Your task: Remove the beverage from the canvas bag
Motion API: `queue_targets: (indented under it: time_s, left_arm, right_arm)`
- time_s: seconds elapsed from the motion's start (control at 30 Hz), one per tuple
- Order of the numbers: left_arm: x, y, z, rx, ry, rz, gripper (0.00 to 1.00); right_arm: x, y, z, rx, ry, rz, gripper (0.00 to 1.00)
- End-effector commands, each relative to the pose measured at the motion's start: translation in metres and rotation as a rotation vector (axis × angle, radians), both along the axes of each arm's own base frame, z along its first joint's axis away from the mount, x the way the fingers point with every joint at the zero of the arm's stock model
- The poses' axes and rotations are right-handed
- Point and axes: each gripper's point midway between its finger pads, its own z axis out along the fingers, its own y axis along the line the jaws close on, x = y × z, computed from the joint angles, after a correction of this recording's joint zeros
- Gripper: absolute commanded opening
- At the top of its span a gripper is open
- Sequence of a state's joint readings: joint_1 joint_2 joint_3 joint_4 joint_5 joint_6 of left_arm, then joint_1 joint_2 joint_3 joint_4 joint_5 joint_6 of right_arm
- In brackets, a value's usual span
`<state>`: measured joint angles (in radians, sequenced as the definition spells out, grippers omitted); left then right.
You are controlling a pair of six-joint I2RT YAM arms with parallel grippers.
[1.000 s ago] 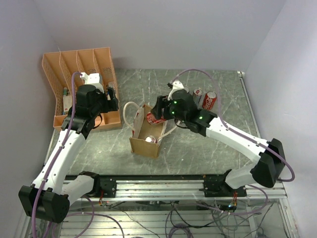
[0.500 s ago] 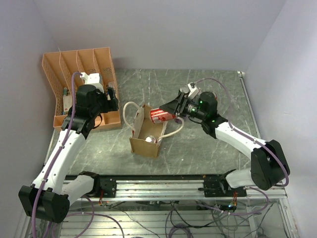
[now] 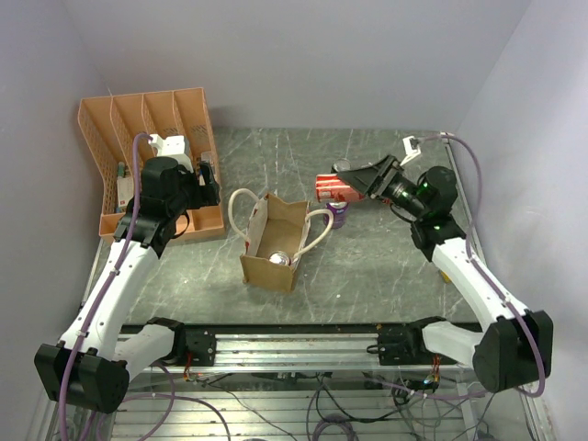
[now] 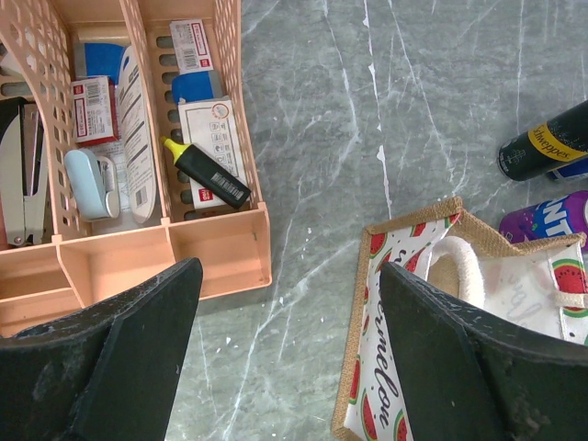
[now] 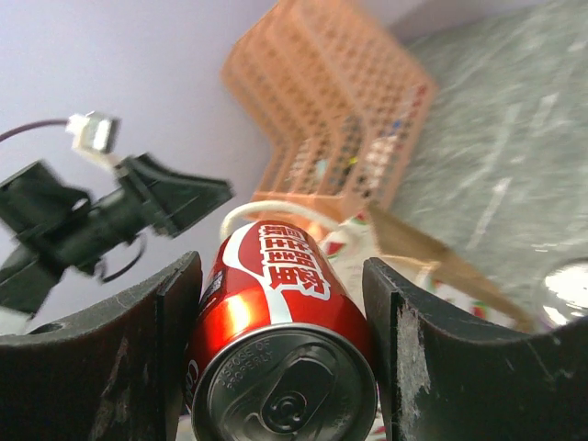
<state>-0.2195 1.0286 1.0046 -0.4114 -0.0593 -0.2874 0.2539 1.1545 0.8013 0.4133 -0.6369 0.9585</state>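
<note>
The cola can hangs sideways, so next I will tilt my right gripper fingers-down and lower it to the table (image 3: 366, 220) by the purple can, away from the bag.
The canvas bag (image 3: 272, 266) stands open at the table's middle, tan with cream rope handles and a watermelon-print lining (image 4: 386, 367). A silver-topped can (image 3: 280, 259) still sits inside it. My right gripper (image 3: 338, 188) is shut on a red cola can (image 3: 331, 189), held on its side in the air to the right of the bag; in the right wrist view the can (image 5: 280, 340) fills the gap between the fingers. My left gripper (image 3: 207, 179) is open and empty, hovering between the orange rack and the bag (image 4: 285, 358).
An orange slotted file rack (image 3: 147, 138) with stationery stands at the back left. A purple can (image 3: 339, 214) stands right of the bag, under the held can. A black can (image 4: 542, 152) and the purple can (image 4: 551, 220) show in the left wrist view.
My right gripper has lifted the red cola can out of the bag and carried it up and to the right. The left arm has not moved.
</note>
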Motion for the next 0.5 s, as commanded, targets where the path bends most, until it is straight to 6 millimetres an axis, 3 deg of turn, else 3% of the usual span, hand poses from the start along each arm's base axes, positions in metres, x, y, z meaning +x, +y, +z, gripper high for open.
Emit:
queue_targets:
  time_s: [0.0, 0.27, 0.47]
  left_arm:
    - [0.001, -0.003, 0.012, -0.009, -0.042, -0.01, 0.89]
    - [0.001, -0.005, 0.012, -0.016, -0.042, -0.021, 0.89]
    - [0.001, -0.005, 0.012, -0.017, -0.042, -0.022, 0.89]
  right_arm:
    - [0.02, -0.049, -0.005, -0.165, -0.018, -0.233, 0.0]
    - [0.026, -0.133, -0.056, -0.524, 0.036, -0.612, 0.0]
    - [0.032, -0.163, -0.109, -0.718, 0.151, -0.7, 0.0]
